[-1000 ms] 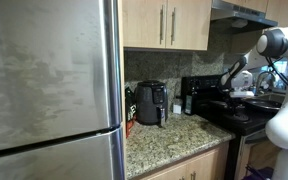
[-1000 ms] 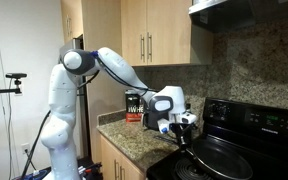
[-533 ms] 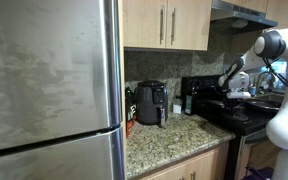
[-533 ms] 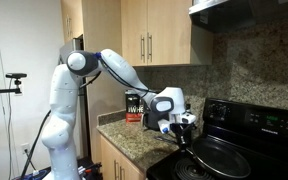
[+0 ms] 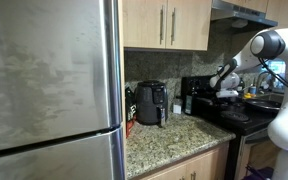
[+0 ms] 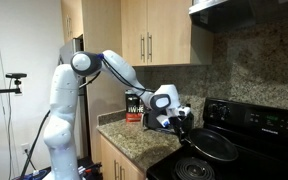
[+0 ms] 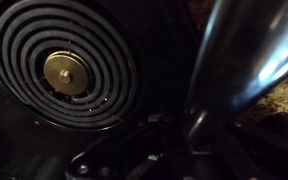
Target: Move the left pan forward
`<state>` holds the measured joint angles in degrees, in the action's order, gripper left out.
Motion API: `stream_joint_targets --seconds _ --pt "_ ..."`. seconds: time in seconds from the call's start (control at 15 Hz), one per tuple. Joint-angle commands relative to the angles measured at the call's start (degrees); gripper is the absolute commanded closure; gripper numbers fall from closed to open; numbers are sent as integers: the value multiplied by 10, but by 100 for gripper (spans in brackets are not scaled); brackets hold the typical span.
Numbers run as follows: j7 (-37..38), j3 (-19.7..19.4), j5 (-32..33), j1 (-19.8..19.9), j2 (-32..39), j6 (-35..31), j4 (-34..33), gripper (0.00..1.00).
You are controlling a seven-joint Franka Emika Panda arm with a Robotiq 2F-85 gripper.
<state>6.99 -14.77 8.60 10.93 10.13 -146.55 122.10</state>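
Note:
My gripper holds the pan's handle end and it hangs tilted over the back of the stove, so next I will lower, settle and release it there.
The left pan point(image 6: 212, 146) is a shallow round black pan over the black stove point(image 6: 264, 125). Its dark, glossy handle point(image 7: 239, 60) fills the right of the wrist view and runs down into my gripper point(image 7: 174, 140). The fingers are very dark there. In both exterior views my gripper point(image 6: 180, 118) point(image 5: 225, 86) is at the stove's counter-side edge, shut on the handle end, and the pan sits toward the back of the stove. A coil burner point(image 7: 59, 70) lies bare beside the handle.
A bare front burner point(image 6: 191, 170) shows near the stove's front. On the granite counter point(image 5: 169, 135) stand a black appliance point(image 5: 150, 102) and a red-and-black box point(image 6: 134, 105). A steel fridge point(image 5: 49, 90) is beside it. Cabinets and a range hood point(image 6: 244, 10) hang above.
My gripper has moved toward the stove's back with the pan's handle in it. The pan has shifted off the front burner, which now shows.

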Motion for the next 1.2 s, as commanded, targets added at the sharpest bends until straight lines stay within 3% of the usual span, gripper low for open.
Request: stream_joint_targets --seconds 0.0,0.4,0.8,1.13 --pt "21 -5 36 -6 31 -17 -27 96" --pt "50 -24 84 -16 100 -40 -42 96" --pt "35 -22 87 -20 62 -80 -12 96" --pt "51 -36 94 -25 81 -103 -35 96"
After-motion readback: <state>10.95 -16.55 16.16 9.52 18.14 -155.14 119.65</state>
